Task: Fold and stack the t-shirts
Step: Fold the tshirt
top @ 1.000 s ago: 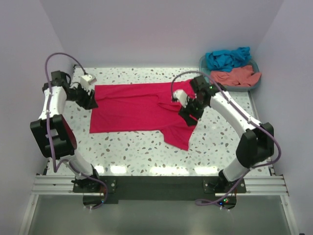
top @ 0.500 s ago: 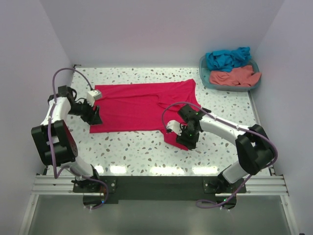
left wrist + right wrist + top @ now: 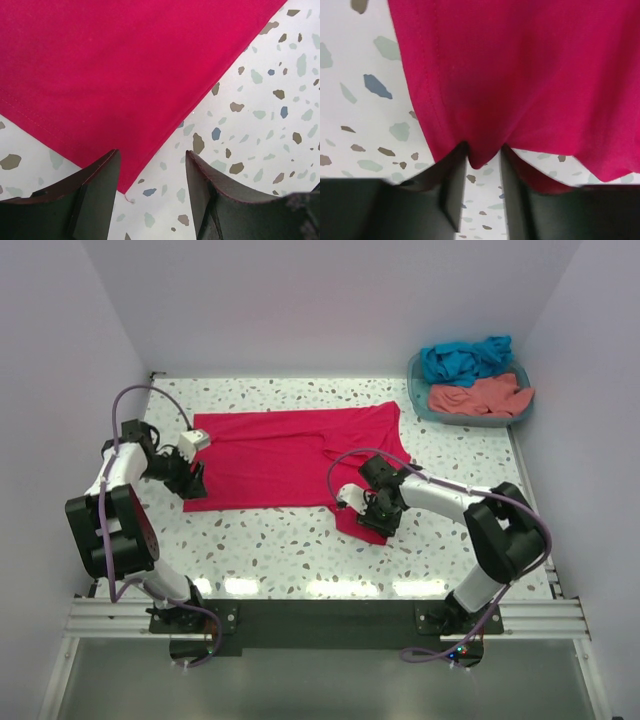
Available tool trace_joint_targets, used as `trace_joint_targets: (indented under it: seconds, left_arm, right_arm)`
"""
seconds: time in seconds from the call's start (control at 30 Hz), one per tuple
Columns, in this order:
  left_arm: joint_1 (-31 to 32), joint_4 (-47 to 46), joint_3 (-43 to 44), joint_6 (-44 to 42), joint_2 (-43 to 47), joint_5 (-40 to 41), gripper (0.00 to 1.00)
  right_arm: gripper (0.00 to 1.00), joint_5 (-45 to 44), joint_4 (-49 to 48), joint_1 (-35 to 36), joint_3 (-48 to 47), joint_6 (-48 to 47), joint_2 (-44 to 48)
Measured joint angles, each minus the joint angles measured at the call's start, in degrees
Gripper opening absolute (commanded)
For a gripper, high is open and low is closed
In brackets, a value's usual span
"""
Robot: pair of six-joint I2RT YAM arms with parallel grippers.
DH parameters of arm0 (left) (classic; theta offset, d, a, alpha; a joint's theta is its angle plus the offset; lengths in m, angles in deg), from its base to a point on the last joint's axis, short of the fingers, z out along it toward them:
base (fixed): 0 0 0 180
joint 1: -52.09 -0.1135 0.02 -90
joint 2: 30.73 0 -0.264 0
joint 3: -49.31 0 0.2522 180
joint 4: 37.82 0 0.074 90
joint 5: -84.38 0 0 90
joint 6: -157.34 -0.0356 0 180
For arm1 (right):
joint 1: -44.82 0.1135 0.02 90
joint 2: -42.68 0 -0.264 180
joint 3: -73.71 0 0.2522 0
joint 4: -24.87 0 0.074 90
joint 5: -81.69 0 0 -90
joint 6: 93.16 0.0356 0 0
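Note:
My left gripper will turn next and move down and back onto the shirt's near hem corner (image 3: 187,508) (image 3: 124,187), because it lies below and back of my left gripper and its edges slant to the fingers.
The crimson-pink t-shirt (image 3: 270,458) lies spread flat across the table, with a flap (image 3: 360,520) hanging toward the near edge. My left gripper (image 3: 192,486) is open at the shirt's near-left corner; in the left wrist view the corner (image 3: 125,180) lies between the spread fingers of my gripper (image 3: 152,156). My right gripper (image 3: 372,517) is at the near flap; in the right wrist view my gripper (image 3: 483,152) is shut on a fold of the crimson cloth (image 3: 482,155). The teal-blue t-shirt (image 3: 465,358) and the salmon-coral t-shirt (image 3: 480,397) lie crumpled in the basket.
A teal plastic basket (image 3: 440,412) stands at the back right corner. White walls close in the left, back and right sides. Speckled tabletop (image 3: 270,550) shows between the shirt and the arm bases.
My right gripper moved from the shirt's right side down to the near flap and closed on it. My left gripper moved from the far-left edge to the near-left corner.

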Motion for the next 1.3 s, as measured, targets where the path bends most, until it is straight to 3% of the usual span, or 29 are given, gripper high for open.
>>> trace_joint_targets:
  seconds: [0.07, 0.1, 0.63, 0.93, 1.13, 1.3]
  left_arm:
    - [0.0, -0.2, -0.2, -0.5, 0.0, 0.9, 0.58]
    - [-0.1, -0.2, -0.3, -1.4, 0.0, 1.3, 0.57]
    - [-1.1, 7.7, -0.3, -37.9, -2.6, 8.9, 0.48]
    - [-0.5, 6.1, -2.2, -44.4, -5.4, 12.5, 0.44]
    - [0.3, 2.4, -6.3, -45.8, -5.2, 14.3, 0.34]
    - [0.5, 0.0, -7.3, -46.0, -4.4, 14.4, 0.17]
  right_arm:
    - [0.14, -0.3, -0.6, 0.0, 0.3, 0.0, -0.5]
    - [0.00, -0.3, -0.9, 0.0, 0.3, 0.1, -0.5]
    - [0.00, 1.2, 2.9, 0.0, -0.3, 1.0, 3.8]
    - [0.00, 1.2, 4.8, -0.4, -2.6, 1.8, 3.8]
    - [0.00, 1.2, 5.7, -0.8, -2.7, 1.8, 3.8]
    - [0.00, 1.5, 6.4, -0.8, -2.7, 1.7, 4.4]
